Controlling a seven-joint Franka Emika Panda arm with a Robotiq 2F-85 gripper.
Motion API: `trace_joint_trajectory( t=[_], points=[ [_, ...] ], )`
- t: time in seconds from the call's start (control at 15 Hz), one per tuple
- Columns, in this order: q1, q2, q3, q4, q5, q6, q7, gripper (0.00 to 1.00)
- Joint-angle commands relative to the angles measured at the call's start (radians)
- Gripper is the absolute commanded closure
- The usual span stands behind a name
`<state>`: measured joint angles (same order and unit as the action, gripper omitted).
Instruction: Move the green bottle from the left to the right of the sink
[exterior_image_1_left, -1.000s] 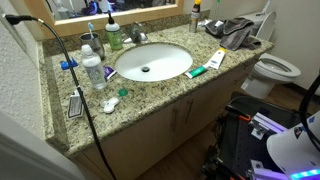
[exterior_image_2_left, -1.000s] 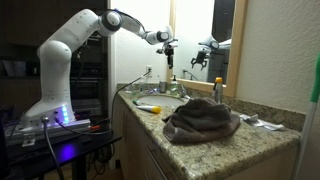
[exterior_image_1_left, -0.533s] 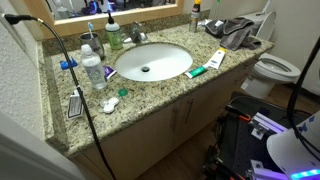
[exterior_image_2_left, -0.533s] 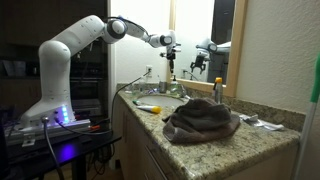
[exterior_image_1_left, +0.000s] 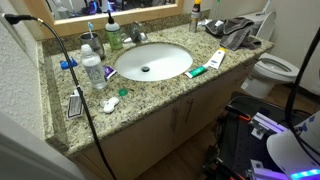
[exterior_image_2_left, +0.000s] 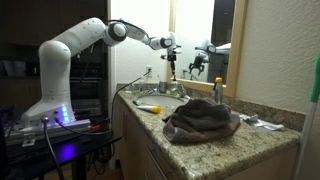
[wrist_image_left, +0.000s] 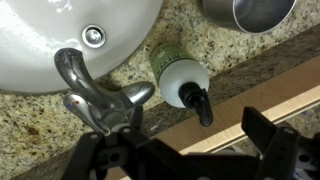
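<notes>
My gripper needs to go down onto the green bottle next, with one finger on each side, because the open fingers are still above its dark pump top.
The green bottle with a whitish top stands at the back of the counter, just left of the metal faucet and the oval white sink. In the wrist view I look straight down on the green bottle, with the faucet and the sink to its left. My gripper is open, its dark fingers spread at the bottom edge, above the bottle and not touching it. In an exterior view the gripper hovers over the back of the counter by the mirror.
A metal cup and a clear bottle stand left of the sink. A toothpaste tube, a dark towel and a small yellow-topped bottle are on the right. A black cable crosses the counter. A toilet stands beyond.
The arm has stretched a little further toward the mirror, carrying the gripper slightly that way. The bottle has not moved.
</notes>
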<state>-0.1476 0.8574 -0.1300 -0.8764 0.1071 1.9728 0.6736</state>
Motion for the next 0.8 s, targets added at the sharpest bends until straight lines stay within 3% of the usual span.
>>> trace_joint_trajectory(
  t=[0.0,0.13,0.2,0.47,0.67,0.73],
  points=[
    [0.014,0.097,-0.033,0.067,-0.020,0.099,0.110,0.00],
    [0.021,0.130,-0.047,0.083,-0.033,0.098,0.162,0.00],
    [0.012,0.083,-0.024,0.028,-0.020,0.089,0.116,0.00],
    [0.017,0.120,-0.035,0.056,-0.026,0.099,0.147,0.00],
    [0.009,0.132,-0.031,0.082,-0.012,0.035,0.169,0.00],
    [0.016,0.120,-0.034,0.057,-0.023,0.073,0.152,0.00]
  ],
)
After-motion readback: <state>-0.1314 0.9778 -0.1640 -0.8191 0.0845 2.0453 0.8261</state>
